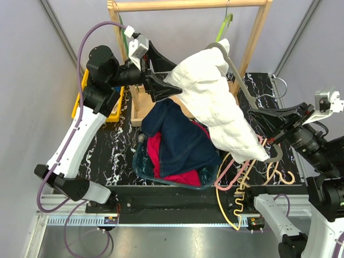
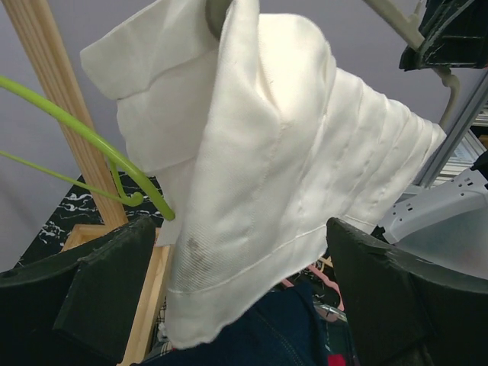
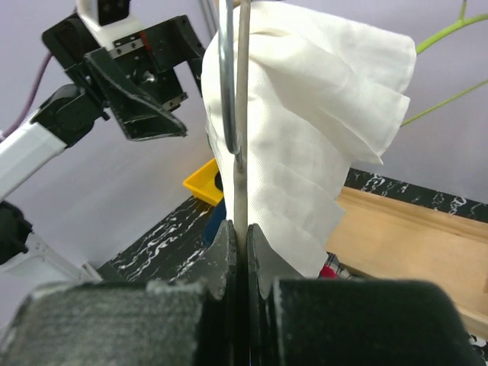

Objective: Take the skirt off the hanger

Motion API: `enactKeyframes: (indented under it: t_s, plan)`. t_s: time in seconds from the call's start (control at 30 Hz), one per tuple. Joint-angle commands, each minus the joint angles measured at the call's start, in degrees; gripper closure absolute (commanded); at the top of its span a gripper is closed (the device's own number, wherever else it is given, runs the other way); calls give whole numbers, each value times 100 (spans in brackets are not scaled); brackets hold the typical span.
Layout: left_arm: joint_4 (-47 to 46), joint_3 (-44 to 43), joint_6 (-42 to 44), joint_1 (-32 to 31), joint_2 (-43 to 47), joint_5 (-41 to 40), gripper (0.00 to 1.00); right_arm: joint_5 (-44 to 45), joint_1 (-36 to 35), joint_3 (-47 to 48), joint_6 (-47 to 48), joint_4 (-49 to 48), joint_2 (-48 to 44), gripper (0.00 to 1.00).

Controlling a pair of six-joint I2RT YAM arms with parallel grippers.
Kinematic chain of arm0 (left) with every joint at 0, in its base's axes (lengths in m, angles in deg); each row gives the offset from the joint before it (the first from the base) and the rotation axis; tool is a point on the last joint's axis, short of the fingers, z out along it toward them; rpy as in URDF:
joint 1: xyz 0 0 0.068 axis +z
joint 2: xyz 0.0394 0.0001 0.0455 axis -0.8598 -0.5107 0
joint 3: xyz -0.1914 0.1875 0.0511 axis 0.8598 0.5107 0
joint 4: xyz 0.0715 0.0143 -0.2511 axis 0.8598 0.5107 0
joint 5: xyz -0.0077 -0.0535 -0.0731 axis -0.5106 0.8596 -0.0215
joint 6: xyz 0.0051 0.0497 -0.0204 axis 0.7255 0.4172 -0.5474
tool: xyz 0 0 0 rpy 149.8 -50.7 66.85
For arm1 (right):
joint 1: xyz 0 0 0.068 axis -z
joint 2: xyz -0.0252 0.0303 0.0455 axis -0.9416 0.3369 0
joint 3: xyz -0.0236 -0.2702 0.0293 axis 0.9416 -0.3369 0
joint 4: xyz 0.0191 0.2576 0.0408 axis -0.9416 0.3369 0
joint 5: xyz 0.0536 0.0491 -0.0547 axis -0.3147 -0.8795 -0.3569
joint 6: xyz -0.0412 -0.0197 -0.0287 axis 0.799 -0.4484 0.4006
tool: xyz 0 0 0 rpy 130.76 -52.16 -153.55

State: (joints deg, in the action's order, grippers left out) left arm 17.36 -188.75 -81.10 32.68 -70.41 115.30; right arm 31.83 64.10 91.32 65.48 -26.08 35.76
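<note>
The pink hanger [image 1: 228, 169] is below my right gripper, so my gripper will move clear of the white garment [image 1: 215, 102] next, then go down to release the grey hanger on the pink one.
The navy denim skirt [image 1: 177, 134] lies crumpled in the basket [image 1: 141, 164], off any hanger; it also shows low in the left wrist view [image 2: 293, 335]. The pale pink hanger [image 1: 228, 169] lies bare on the table to the basket's right. My right gripper [image 1: 258, 115] is shut on a grey hanger [image 1: 236, 70], held up in the air with a white pleated garment [image 1: 215, 102] draped over it. In the right wrist view [image 3: 244, 236] the jaws pinch the hanger's grey bar [image 3: 240, 114]. My left gripper [image 1: 167, 72] is open at the garment's upper left edge [image 2: 267, 152], fingers [image 2: 91, 297] on both sides.
A wooden rack [image 1: 188, 5] stands at the back with a green hanger [image 1: 224, 27] on its bar. A red T-shirt [image 1: 185, 176] lies under the skirt. A yellow bin [image 1: 115, 110] sits far left. Tan hangers [image 1: 282, 177] lie at the right.
</note>
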Motion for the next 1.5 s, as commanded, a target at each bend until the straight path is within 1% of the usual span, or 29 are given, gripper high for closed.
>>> enactKeyframes:
  t_s: [0.0, 0.1, 0.2, 0.27, 0.3, 0.33, 0.37, 0.4, 0.43, 0.5, 0.57, 0.63, 0.7, 0.73, 0.77, 0.8, 0.9, 0.93, 0.97, 1.0, 1.07, 1.1, 1.13, 1.2, 1.23, 1.33, 1.37, 1.43, 1.47]
  plan:
    - [-366, -204, 6, -28, -182, -188, 1, -378, 51, 20, -298, -945, 58, 100]
    - [-524, -432, 6, 16, -279, -251, 1, -414, 50, 11, -272, -945, 76, 100]
    - [-988, -591, -625, -2, -481, 2, 1, -449, 42, -77, -350, -1024, 103, 100]
    - [-1339, -687, -1302, -46, -604, 187, 1, -449, 42, -208, -438, -1252, 111, 100]
    - [-1463, -696, -1687, -72, -718, 406, 2, -458, 42, -270, -499, -1340, 103, 100]
    - [-1604, -688, -1838, -98, -745, 512, 6, -432, 50, -323, -535, -1515, 111, 100]
    - [-1753, -679, -1936, -160, -780, 626, 13, -388, 42, -436, -553, -1577, 103, 100]
    - [-1790, -688, -2041, -186, -806, 828, 32, -335, 50, -463, -553, -1630, 120, 100]
    - [-1825, -740, -2086, -213, -824, 951, 51, -309, 51, -490, -535, -1640, 137, 100]
    - [-1869, -863, -2269, -213, -894, 1258, 100, -81, 42, -595, -404, -1570, 120, 100]
    - [-1877, -1187, -2437, -143, -991, 1557, 100, 356, 42, -787, -272, -1359, 33, 100]
    - [-2026, -1599, -2867, -12, -1096, 1682, 100, 631, 51, -955, -35, -1053, -29, 100]
    - [-2544, -1917, -3436, 85, -1193, 1752, 100, 1026, 50, -1236, 106, -701, -38, 100]
    - [-2641, -2397, -3509, 155, -1324, 1744, 100, 1158, 42, -1368, 115, -630, -73, 100]
    - [-2442, -2741, -3475, 182, -1404, 1692, 100, 1351, 42, -1665, 115, -585, -82, 100]
    - [-2353, -3458, -3414, 191, -1491, 1674, 100, 1440, 42, -1807, 80, -550, -108, 100]
    - [-2141, -4516, -3160, 253, -1721, 1437, 100, 2062, 42, -2308, 19, -541, -257, 100]
    - [-2194, -4520, -3097, 357, -1660, 1323, 100, 2299, 50, -2414, 45, -532, -362, 100]
    - [-2447, -4441, -3027, 471, -1398, 922, 100, 2824, 51, -2615, 71, -506, -433, 100]
    - [-2606, -4145, -2957, 612, -1248, 648, 100, 3099, 42, -2704, 158, -462, -512, 100]
    - [-2897, -3906, -2782, 1226, -966, -167, 100, 3757, 42, -2906, 220, -427, -784, 100]
    - [-2880, -3835, -2485, 1455, -808, -381, 100, 3926, 42, -2942, 299, -418, -872, 100]
    - [-2880, -3826, -2334, 1909, -755, -540, 100, 4076, 42, -2960, 308, -409, -1030, 100]
    - [-2967, -3869, -2253, 2395, -736, -936, 100, 4480, 51, -2960, 343, -322, -1154, 100]
    - [-3124, -3904, -2314, 2841, -754, -1033, 100, 4560, 51, -2960, 378, -278, -1241, 100]
    - [-3214, -4019, -2525, 3179, -851, -815, 100, 4666, 50, -2907, 362, -198, -1373, 100]
    - [-3292, -3940, -2621, 3180, -825, -605, 100, 4788, 42, -2855, 318, -198, -1418, 100]
    - [-3843, -3423, -3235, 3058, -728, -454, 100, 4964, 42, -2732, 247, -146, -1497, 100]
    - [-3794, -3343, -3351, 2952, -719, -288, 100, 5113, 42, -2688, 221, -111, -1515, 100]
